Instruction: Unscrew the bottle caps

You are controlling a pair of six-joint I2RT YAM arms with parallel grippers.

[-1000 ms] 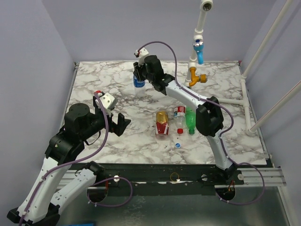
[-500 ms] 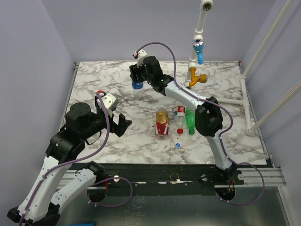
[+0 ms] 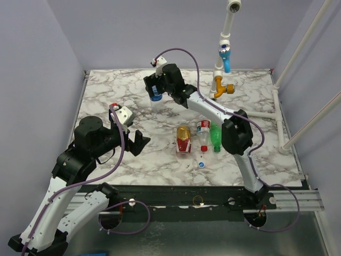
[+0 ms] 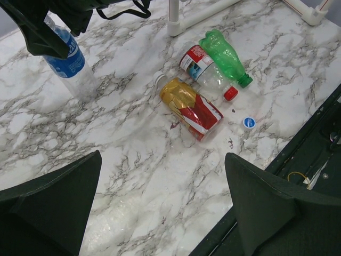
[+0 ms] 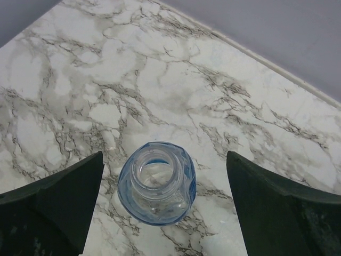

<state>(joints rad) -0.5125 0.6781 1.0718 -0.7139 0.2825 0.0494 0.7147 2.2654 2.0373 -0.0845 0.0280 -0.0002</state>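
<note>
The clear bottle with the red-gold label still has its white cap on, so my right gripper needs to move back first and then down to get to the red-gold label.
My right gripper hangs open over the upright clear bottle with a blue label; its neck is uncapped and the fingers stand wide on either side without touching. A loose bluish-white cap lies near the front. Three bottles lie together mid-table: clear with a red-gold label, clear with a red-white label wearing a red cap, and green with a green cap. My left gripper is open and empty, left of them.
A white pipe with a blue fitting and an orange fitting rises at the back right. More white pipe runs along the right edge. A black rail borders the marble table's front edge.
My right gripper has opened and let go of the blue-label bottle, shifting slightly left. The bottle stays upright. The left arm has not moved.
</note>
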